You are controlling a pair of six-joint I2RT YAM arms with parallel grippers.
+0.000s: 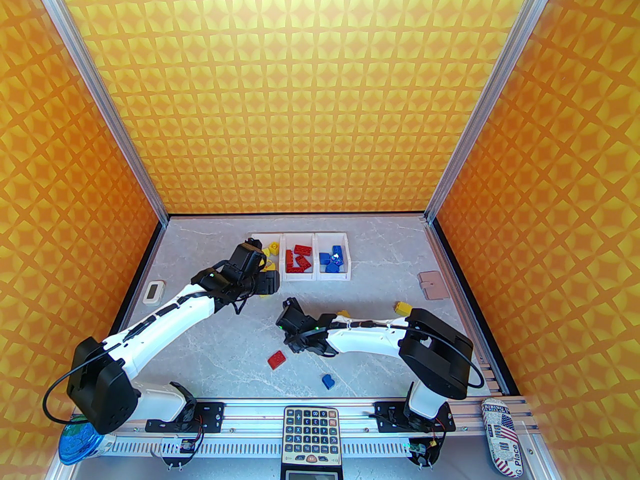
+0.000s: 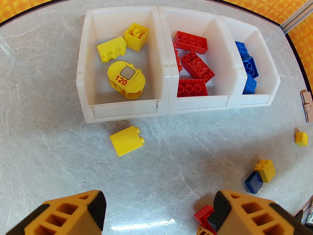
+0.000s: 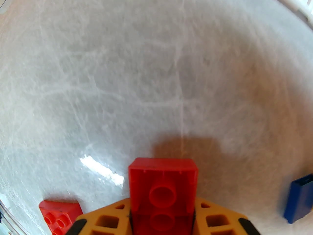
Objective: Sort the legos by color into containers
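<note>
The middle container already has red legos in it, so my right gripper will next carry the red lego outward over that container and let it go there.
Three joined white containers hold sorted legos: yellow ones on the left, red ones in the middle, blue ones on the right. My left gripper is open and empty above the table in front of the yellow bin, over a loose yellow lego. My right gripper is shut on a red lego, held clear of the table. In the top view the containers sit at the back, the left gripper next to them, and the right gripper mid-table.
Loose legos lie on the table: a red one, a blue one, yellow ones, and a dark blue one. A pinkish pad lies at the right, a small white device at the left, a calculator at the near edge.
</note>
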